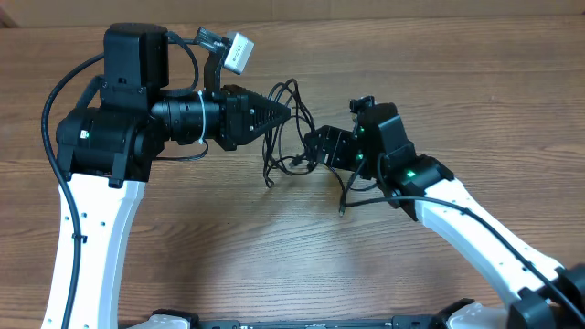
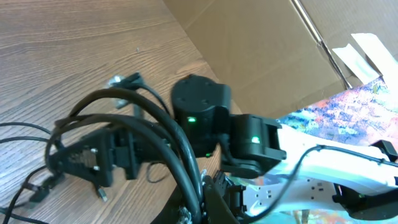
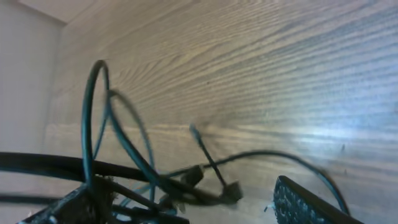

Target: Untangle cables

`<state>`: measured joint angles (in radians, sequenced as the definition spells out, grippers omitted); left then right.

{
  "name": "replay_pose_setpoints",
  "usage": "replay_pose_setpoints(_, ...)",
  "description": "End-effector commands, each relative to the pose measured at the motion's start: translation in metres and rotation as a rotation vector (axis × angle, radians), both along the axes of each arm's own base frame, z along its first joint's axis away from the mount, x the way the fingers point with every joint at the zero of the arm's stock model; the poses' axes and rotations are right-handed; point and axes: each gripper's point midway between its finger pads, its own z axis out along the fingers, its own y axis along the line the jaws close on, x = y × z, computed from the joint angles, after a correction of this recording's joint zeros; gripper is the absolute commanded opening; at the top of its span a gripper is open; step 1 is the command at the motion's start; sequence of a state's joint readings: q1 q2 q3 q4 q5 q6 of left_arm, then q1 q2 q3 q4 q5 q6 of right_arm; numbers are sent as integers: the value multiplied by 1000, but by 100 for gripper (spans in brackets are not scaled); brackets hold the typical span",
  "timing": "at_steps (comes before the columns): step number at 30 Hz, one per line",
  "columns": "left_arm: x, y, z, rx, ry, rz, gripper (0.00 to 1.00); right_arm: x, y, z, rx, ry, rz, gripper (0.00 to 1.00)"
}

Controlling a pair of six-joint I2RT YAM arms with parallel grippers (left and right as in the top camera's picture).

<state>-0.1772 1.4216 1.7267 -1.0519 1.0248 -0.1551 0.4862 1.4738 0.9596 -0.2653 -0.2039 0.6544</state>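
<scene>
The bundle's loops hang bunched between my grippers, so my left gripper should next move away from my right gripper and down toward the bare tabletop to release the bundle.
The cables [image 1: 291,128] form a loose tangle of thin black loops at the table's middle, between the two arms. My left gripper [image 1: 285,112] points right, its tip in the tangle. In the left wrist view it is shut [image 2: 202,199], with black cables [image 2: 168,134] running up out of the jaws. My right gripper [image 1: 315,148] comes in from the right and stands open against the tangle. In the right wrist view cables [image 3: 134,149] and small plug ends [image 3: 233,191] lie between its spread fingers [image 3: 305,202], near the table top.
The wooden table [image 1: 274,247] spreads on all sides. A cardboard wall [image 2: 261,56] stands behind the right arm. Thick black wires [image 1: 55,100] loop from the left arm's base. One loose cable end [image 1: 343,208] trails toward the front.
</scene>
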Motion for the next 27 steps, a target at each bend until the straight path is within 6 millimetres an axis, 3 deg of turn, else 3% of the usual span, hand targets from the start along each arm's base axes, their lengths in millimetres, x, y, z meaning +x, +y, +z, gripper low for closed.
replay_pose_setpoints(1,-8,-3,9,-36,-8,-37,4,14,3,-4,-12,-21,-24,80)
replay_pose_setpoints(4,-8,-3,9,-36,-8,-37,4,23,3,-12,-26,-31,-43,78)
replay_pose_setpoints(6,-9,-3,9,-36,-5,-37,4,30,-11,-28,-102,-26,-112,76)
replay_pose_setpoints(17,-10,7,15,-79,0,-48,4,27,-121,-129,-578,167,-400,77)
replay_pose_setpoints(23,-4,15,14,-72,-23,-26,4,24,-160,-143,-556,273,-513,80)
replay_pose_setpoints(27,8,22,2,11,-48,42,4,24,-160,-148,-439,342,-491,87)
